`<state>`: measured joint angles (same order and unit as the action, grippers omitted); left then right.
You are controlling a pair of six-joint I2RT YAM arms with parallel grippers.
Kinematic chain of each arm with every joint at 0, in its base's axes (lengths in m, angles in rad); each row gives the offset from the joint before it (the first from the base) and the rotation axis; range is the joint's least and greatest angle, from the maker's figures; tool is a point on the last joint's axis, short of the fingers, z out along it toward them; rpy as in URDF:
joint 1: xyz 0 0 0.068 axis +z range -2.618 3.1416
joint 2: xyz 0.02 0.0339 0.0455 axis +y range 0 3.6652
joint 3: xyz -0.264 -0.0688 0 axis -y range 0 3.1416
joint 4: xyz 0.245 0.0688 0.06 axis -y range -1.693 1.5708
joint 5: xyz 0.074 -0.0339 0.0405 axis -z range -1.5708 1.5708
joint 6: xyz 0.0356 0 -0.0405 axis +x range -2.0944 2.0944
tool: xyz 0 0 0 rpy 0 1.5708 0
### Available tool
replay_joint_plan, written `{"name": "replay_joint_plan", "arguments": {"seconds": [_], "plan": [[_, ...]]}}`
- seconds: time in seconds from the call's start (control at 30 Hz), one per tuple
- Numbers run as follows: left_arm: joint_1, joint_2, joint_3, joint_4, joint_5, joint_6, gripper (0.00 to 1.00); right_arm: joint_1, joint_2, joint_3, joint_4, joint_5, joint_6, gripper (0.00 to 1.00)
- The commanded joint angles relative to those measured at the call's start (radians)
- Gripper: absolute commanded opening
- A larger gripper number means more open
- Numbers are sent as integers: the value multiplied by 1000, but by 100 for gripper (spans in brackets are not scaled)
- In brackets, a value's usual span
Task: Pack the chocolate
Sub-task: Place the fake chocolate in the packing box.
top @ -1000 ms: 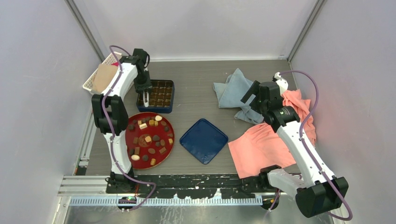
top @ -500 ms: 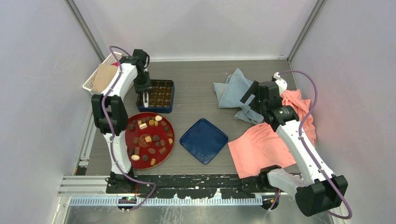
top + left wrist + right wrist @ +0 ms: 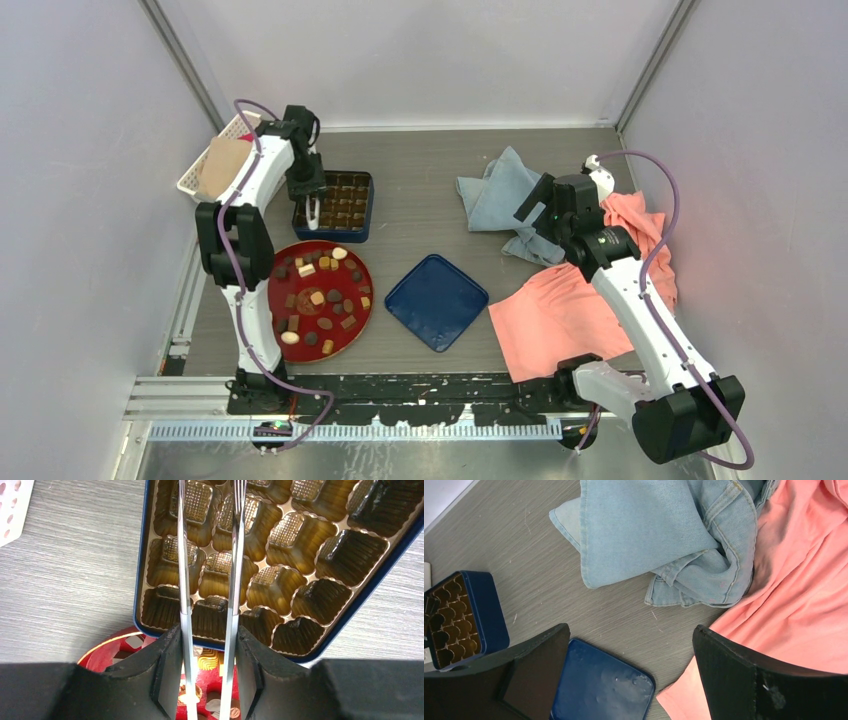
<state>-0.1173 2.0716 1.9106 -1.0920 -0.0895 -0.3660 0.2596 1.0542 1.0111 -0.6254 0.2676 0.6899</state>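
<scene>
My left gripper will move back from the box over the chocolate pieces and loosen the tongs, because the tray [image 3: 300, 555] looks empty.
The chocolate [image 3: 320, 298] lies as several brown, tan and cream pieces on the round red plate [image 3: 357, 325]. Behind the plate stands a blue box [image 3: 362, 205] with a gold compartment tray [image 3: 300, 555]; the cells in the left wrist view look empty. My left gripper [image 3: 312, 192] hangs over the box's far left corner, shut on metal tongs [image 3: 235, 580] whose two arms reach over the tray with a gap between them. Their tips run out of that view. A tan patterned piece [image 3: 210, 659] shows below. My right gripper [image 3: 631, 630] is open and empty above the table.
A blue lid [image 3: 437, 301] lies flat mid-table. A denim cloth [image 3: 500, 195] and a pink cloth [image 3: 570, 310] are spread on the right, under the right arm. A white perforated basket [image 3: 215, 160] with a brown item sits at the far left corner.
</scene>
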Motion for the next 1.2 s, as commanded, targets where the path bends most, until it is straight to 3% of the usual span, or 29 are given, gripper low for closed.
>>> {"name": "replay_joint_plan", "arguments": {"seconds": [0.0, 0.17, 0.47, 0.87, 1.17], "plan": [[7, -85, 44, 1, 22, -4, 37, 1, -14, 25, 24, -5, 14, 98], [7, -161, 47, 8, 35, -10, 20, 2, -11, 26, 24, -8, 13, 98], [3, -345, -80, -18, 72, 12, 8, 2, 2, 22, 42, -32, 16, 98], [-36, -772, -537, -164, 159, 22, 11, 2, 7, -8, 71, -51, 14, 98], [-134, -882, -723, -149, 202, -104, 21, 2, 32, -24, 108, -109, 34, 98]]}}
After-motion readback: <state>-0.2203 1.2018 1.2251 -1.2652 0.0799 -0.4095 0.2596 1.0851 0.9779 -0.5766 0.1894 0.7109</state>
